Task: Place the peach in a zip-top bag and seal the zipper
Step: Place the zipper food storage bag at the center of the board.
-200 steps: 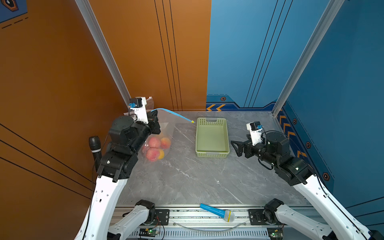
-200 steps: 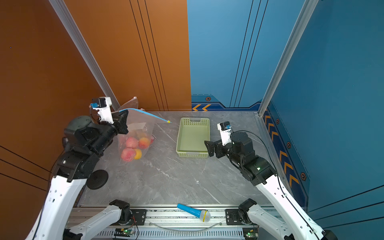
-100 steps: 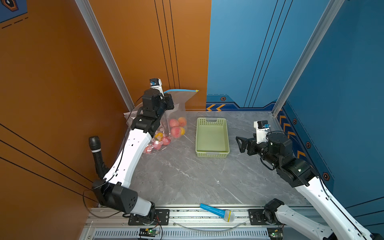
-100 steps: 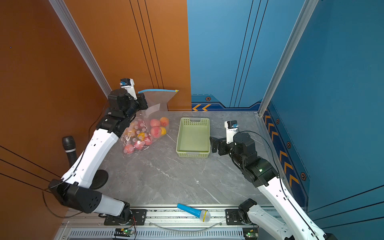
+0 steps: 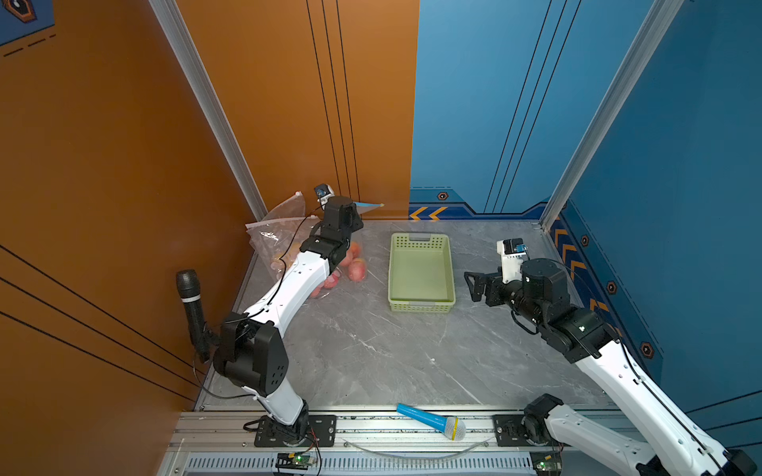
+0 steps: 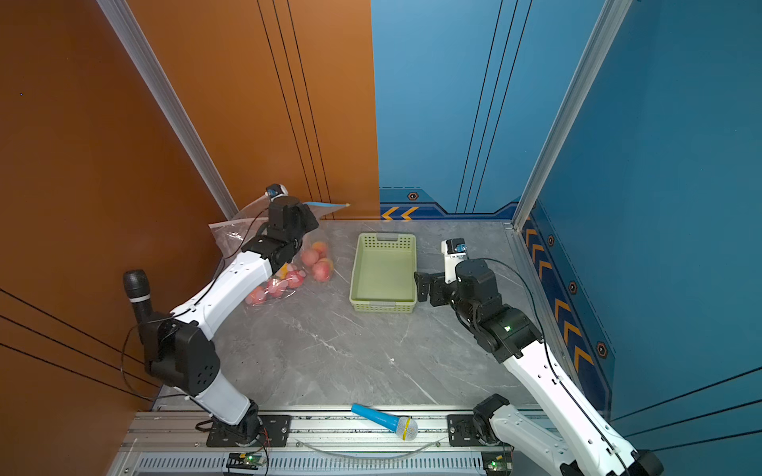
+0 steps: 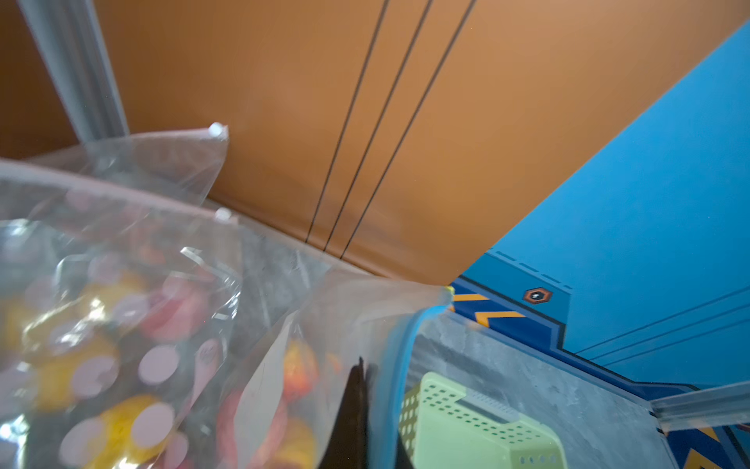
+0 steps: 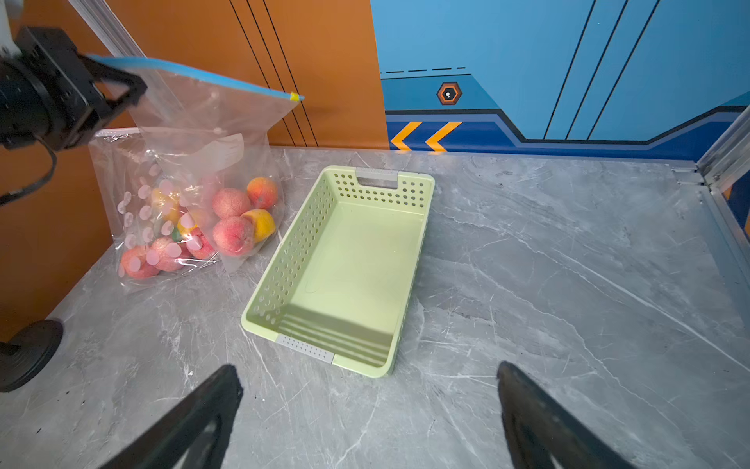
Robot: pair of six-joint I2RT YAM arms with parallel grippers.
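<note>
I need to pull my left gripper back toward the dotted bag (image 5: 275, 238) (image 7: 117, 336) beside it next and let go of the zipper edge, because its bag already holds peaches.
A clear zip-top bag (image 8: 211, 122) with a blue zipper strip (image 8: 195, 75) hangs upright at the back left, holding several peaches (image 8: 231, 203). Its bottom touches the table. My left gripper (image 8: 121, 87) is shut on the zipper edge at one end. In the left wrist view the fingertips (image 7: 361, 365) pinch the plastic beside the blue strip (image 7: 399, 365). Both top views show the peaches (image 5: 356, 268) (image 6: 321, 268) under the left gripper (image 5: 354, 214) (image 6: 309, 218). My right gripper (image 8: 367, 373) (image 5: 472, 284) (image 6: 422, 288) stands open and empty beside the basket.
A pale green basket (image 8: 284, 260) (image 5: 420, 307) sits mid-table with nothing in it. A second, dotted bag of fruit (image 8: 154, 243) lies against the held bag, near the orange wall. A black microphone (image 5: 189, 296) stands at the left, and a blue one (image 5: 433, 420) lies on the front rail.
The left arm has stretched toward the back wall, carrying the bag of peaches toward the basket and lowering it. The right gripper has drawn back slightly to the right, still open.
</note>
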